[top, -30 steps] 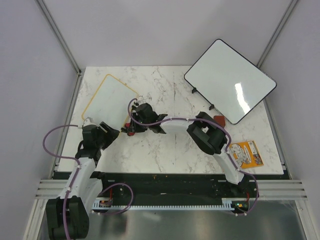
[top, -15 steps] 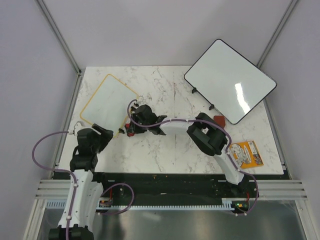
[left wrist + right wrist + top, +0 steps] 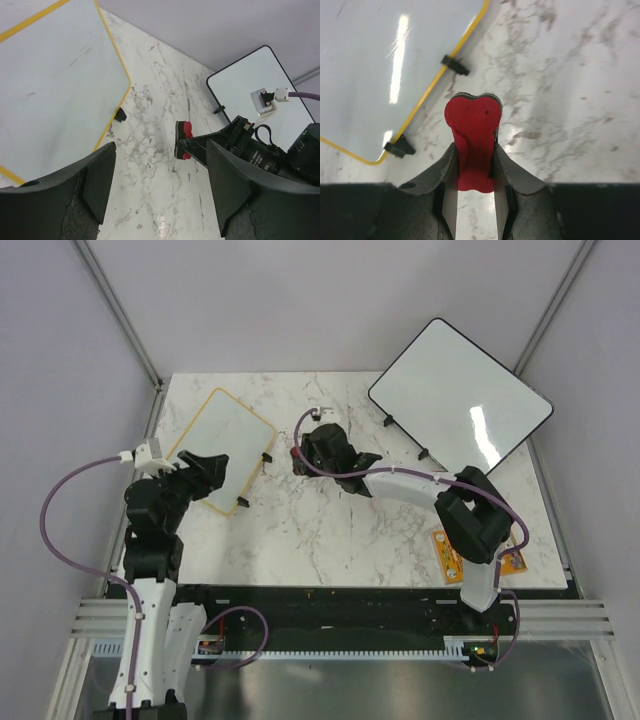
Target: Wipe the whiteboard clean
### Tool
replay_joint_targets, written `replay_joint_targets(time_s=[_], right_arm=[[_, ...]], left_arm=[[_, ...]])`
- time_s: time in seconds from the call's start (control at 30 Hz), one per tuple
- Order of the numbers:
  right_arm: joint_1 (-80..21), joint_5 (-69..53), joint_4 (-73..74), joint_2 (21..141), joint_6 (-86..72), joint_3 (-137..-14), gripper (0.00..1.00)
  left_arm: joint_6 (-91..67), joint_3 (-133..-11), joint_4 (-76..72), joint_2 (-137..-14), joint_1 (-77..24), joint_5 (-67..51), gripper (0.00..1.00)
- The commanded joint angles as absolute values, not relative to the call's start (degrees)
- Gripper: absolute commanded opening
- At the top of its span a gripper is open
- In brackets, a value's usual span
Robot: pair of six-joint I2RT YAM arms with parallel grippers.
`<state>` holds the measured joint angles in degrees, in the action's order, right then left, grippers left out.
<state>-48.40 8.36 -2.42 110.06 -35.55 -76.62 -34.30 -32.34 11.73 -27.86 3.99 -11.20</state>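
I need to carry the red eraser with my right gripper to the gripper's right in the top view, away from the yellow-framed whiteboard, and release it, because clear marble is there.
The small whiteboard with a yellow frame lies flat at the table's left. It also shows in the left wrist view and the right wrist view, with faint marks and small black clips on its edge. My right gripper is shut on a red eraser, over the marble just right of the board and not touching it. The eraser also shows in the left wrist view. My left gripper is open and empty above the board's near left part.
A larger black-framed whiteboard leans at the back right, overhanging the table's edge. An orange packet lies at the front right, partly under my right arm. Grey walls close in the table on three sides.
My right gripper has moved right and back, off the small board, with the eraser in it. The board has stayed where it was. My left arm has risen almost straight up.
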Motion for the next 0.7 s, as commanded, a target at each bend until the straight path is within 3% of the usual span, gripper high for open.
replay_joint_targets(time_s=[0.0, 0.13, 0.4, 0.5, 0.53, 0.67], right_arm=[[-41.23, 11.17, -1.67, 105.39, -31.29, -71.82, 0.0], [-37.01, 8.97, -0.97, 105.47, -29.97, -71.28, 0.01], [-36.39, 5.19, -0.18, 110.39, -28.65, -74.62, 0.21], [-36.21, 5.62, -0.18, 110.39, -28.56, -74.18, 0.43], [-36.21, 5.71, -0.18, 110.22, -28.3, -73.83, 0.59], [-35.16, 6.41, -0.18, 106.71, -27.69, -72.16, 0.89]], left_arm=[[-27.78, -41.38, 4.31, -39.7, 3.61, -23.1, 0.81], [-24.44, -46.05, 4.66, -49.03, -1.47, -23.83, 0.84], [-18.46, -53.79, 11.86, -66.17, -17.75, -10.82, 0.88], [-19.42, -52.74, 10.81, -69.07, -19.07, -10.37, 0.93], [-20.21, -52.3, 9.07, -69.34, -19.07, -10.37, 0.99], [-20.74, -49.58, 5.72, -69.7, -19.07, -10.37, 1.0]])
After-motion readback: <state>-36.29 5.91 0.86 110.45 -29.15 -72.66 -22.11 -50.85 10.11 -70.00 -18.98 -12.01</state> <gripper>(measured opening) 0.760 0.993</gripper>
